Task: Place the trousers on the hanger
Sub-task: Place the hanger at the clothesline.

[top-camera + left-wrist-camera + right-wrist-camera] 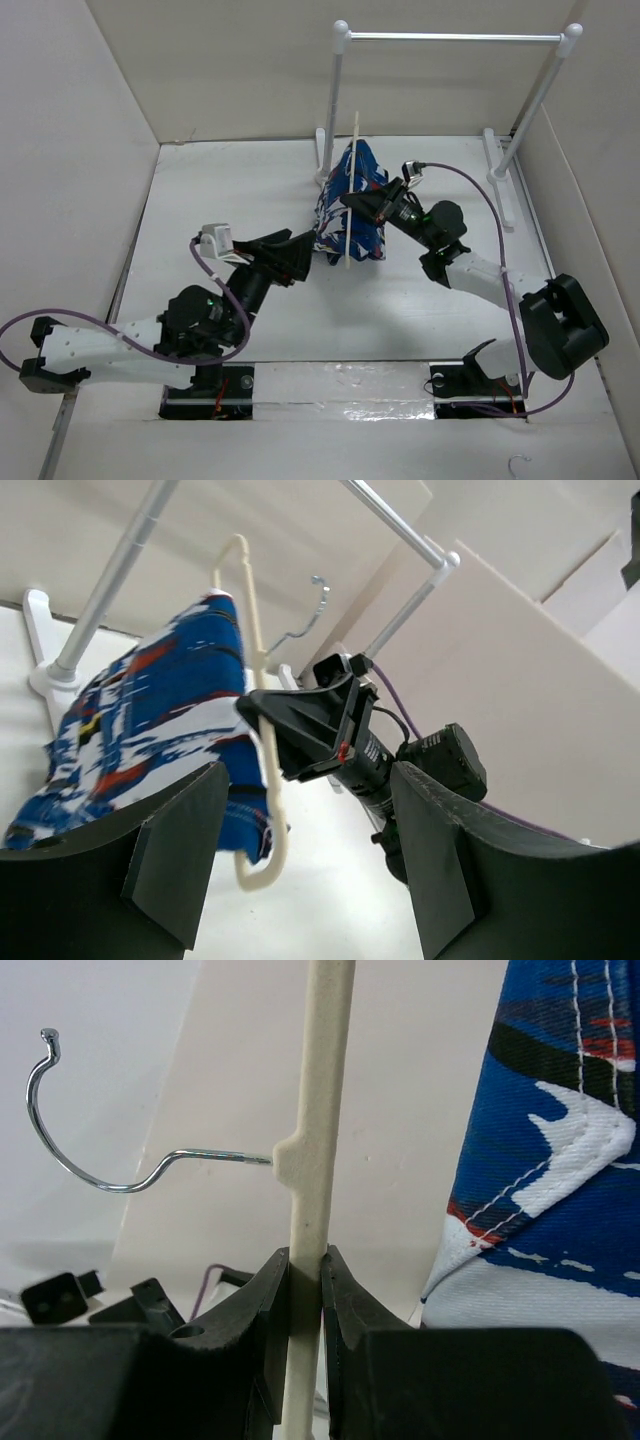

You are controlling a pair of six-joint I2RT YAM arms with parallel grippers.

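Note:
The hanger's hook goes up and outward onto the crossbar (pixel 445 38) next. That crossbar lies above and outward of my right gripper, which then releases the hanger (pixel 352 130).
The blue patterned trousers (pixel 352 200) hang draped over the cream-white hanger (pixel 352 130), which stands upright just in front of the rail. My right gripper (pixel 366 206) is shut on the hanger's arm; in the right wrist view the jaws (pixel 305 1290) pinch the cream bar (pixel 325 1110) just below the metal hook (pixel 100 1160), with the trousers (pixel 550 1160) to the right. My left gripper (pixel 300 256) is open and empty, a little left of the trousers. In the left wrist view its gripper (pixel 310 860) frames the hanger's lower corner (pixel 262 860) and the trousers (pixel 150 710).
The white-posted garment rail (pixel 450 37) stands at the back of the table, its left post (pixel 334 100) right behind the hanger; it also shows in the left wrist view (pixel 110 580). White walls enclose the table on three sides.

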